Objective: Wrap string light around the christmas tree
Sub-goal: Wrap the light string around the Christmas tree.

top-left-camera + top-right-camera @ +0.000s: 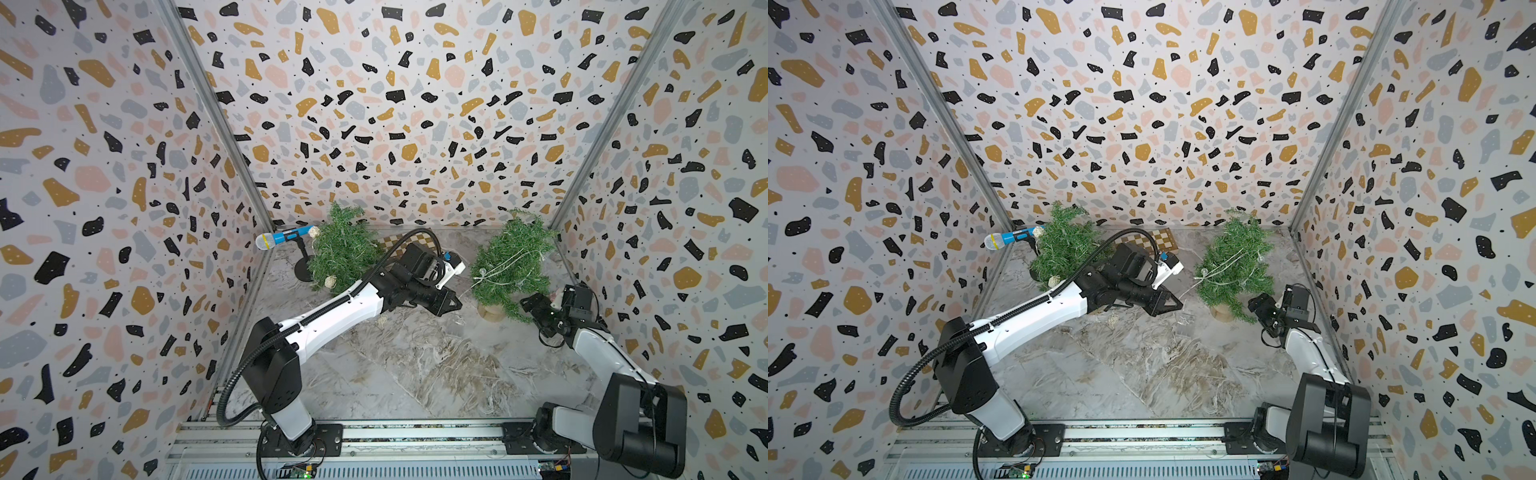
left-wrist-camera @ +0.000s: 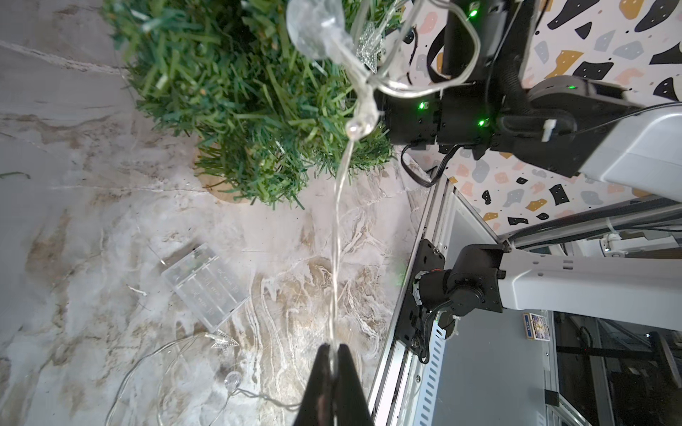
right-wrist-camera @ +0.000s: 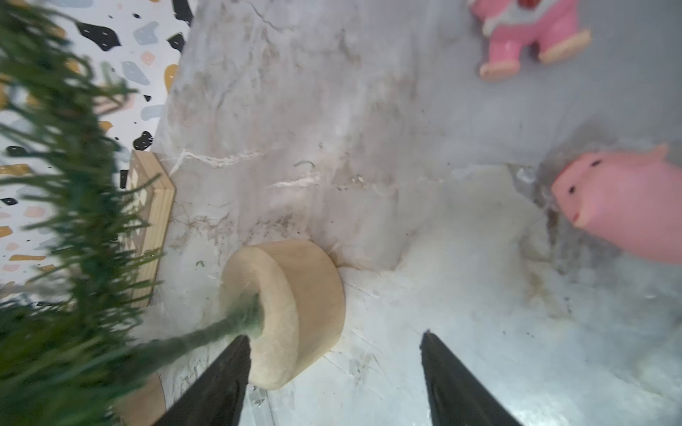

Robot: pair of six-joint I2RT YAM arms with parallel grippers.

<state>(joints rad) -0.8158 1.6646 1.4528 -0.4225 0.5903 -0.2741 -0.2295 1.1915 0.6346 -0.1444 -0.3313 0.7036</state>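
Note:
My left gripper moves toward the tree's lower branches above the wooden base next and releases the wire beside them, because the wire runs tight to the bulb.
The christmas tree [image 1: 509, 262] [image 1: 1235, 262], small and green on a round wooden base [image 3: 295, 306], stands at the back right in both top views. Clear string light [image 1: 505, 266] with bulbs lies across its branches. My left gripper [image 1: 458, 305] [image 2: 334, 348] is just left of the tree, shut on the string light's thin wire [image 2: 337, 228], which runs taut from the jaws up to a bulb [image 2: 360, 127] on the tree. My right gripper [image 1: 536, 309] [image 3: 334, 343] is low beside the base, open, with one finger [image 3: 221, 376] next to the trunk [image 3: 206, 332].
The clear battery box [image 2: 206, 286] and loose wire with a bulb [image 2: 233, 380] lie on the marble floor. A second tree [image 1: 340, 249], a blue microphone on a stand [image 1: 282, 237] and a checkerboard [image 1: 399, 243] are at the back left. Two pink pig toys [image 3: 623, 206] [image 3: 531, 33] sit near the right wall.

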